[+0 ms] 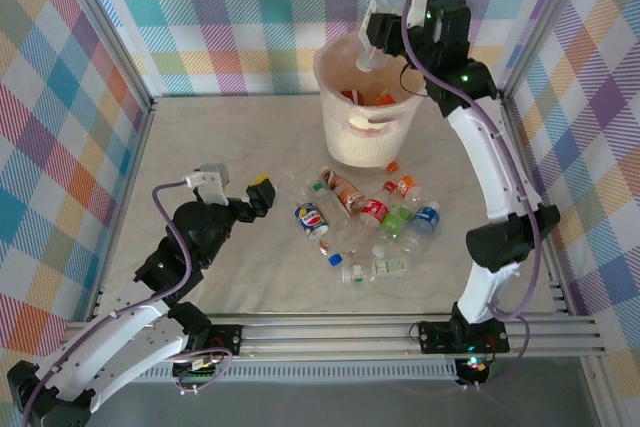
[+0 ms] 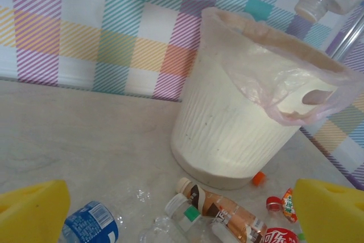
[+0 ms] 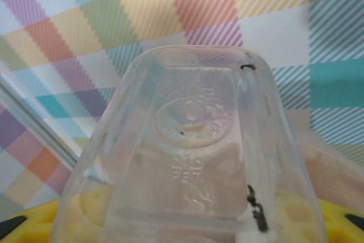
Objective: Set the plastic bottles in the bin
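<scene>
My right gripper needs to lower the clear plastic bottle into the bin's opening [image 1: 354,77] next and release it inside, as it still hangs above the bin's lined rim.
The cream-white bin [image 1: 365,142] stands at the back of the table, lined with a thin pinkish bag, with some bottles inside. My right gripper [image 1: 400,9] hangs over its mouth, shut on a clear plastic bottle [image 1: 378,42] whose neck points down. In the right wrist view that bottle's square base [image 3: 193,135] sits between the yellow fingers [image 3: 23,223]. Several plastic bottles [image 1: 372,215] lie scattered in front of the bin. My left gripper [image 1: 262,192] is open, left of the pile, holding nothing. Its wrist view faces the bin [image 2: 227,135], a brown-labelled bottle [image 2: 233,211] and a blue-labelled bottle [image 2: 91,227].
Checked cloth walls and metal frame posts close in the table on three sides. A bottle's orange cap [image 2: 259,178] end lies at the bin's foot, and a red cap [image 2: 273,203] lies nearby. Bare tabletop stretches to the left of the pile.
</scene>
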Controlling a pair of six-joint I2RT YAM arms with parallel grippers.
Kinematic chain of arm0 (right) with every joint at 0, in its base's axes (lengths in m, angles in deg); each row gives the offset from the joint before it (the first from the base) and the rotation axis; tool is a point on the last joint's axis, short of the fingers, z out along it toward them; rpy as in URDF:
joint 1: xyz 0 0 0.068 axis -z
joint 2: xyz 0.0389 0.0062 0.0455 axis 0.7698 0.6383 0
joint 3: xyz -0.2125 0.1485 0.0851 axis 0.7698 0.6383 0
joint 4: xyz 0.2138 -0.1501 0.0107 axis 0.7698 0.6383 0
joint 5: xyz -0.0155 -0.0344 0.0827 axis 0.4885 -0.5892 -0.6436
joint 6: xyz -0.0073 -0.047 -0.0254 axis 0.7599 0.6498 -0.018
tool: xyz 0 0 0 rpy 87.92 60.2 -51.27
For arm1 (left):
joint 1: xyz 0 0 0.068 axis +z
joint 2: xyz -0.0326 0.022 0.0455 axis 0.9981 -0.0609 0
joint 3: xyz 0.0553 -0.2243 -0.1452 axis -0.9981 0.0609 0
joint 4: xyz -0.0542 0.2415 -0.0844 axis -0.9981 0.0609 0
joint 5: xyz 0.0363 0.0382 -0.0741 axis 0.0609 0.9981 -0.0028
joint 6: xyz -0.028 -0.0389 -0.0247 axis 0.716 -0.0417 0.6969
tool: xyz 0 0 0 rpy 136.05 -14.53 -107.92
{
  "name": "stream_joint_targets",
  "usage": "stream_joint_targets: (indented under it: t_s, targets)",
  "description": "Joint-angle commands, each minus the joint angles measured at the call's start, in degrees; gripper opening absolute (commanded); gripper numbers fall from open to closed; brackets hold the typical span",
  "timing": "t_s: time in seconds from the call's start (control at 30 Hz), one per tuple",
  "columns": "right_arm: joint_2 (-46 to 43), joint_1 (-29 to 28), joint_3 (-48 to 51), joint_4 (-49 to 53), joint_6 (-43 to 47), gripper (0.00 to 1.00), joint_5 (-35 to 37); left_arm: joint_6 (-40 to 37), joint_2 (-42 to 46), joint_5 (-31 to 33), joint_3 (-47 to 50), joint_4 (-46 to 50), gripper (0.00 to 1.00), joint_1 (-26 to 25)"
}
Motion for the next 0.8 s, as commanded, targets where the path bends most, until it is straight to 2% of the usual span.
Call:
stream_joint_targets:
  t_s: [0.0,0.2,0.57,0.77]
  targets:
    - [4.98,0.16,-6.48,4.43,-0.60,0.39,1.02,1.25,1.00,3.30,0.52,1.90,1.00,-0.67]
    - [12.30,0.17,-14.04,12.66,-0.65,0.41,-1.28,1.82,0.96,6.15,0.55,2.80,1.00,-0.65]
    - [16.21,0.11,-13.27,21.26,-1.95,0.46,-11.10,3.14,-0.56,8.77,-0.32,4.04,1.00,-0.63]
    - [17.60,-0.01,-11.89,23.13,-0.20,0.52,-12.71,3.88,-1.24,8.93,-0.40,4.02,1.00,-0.65]
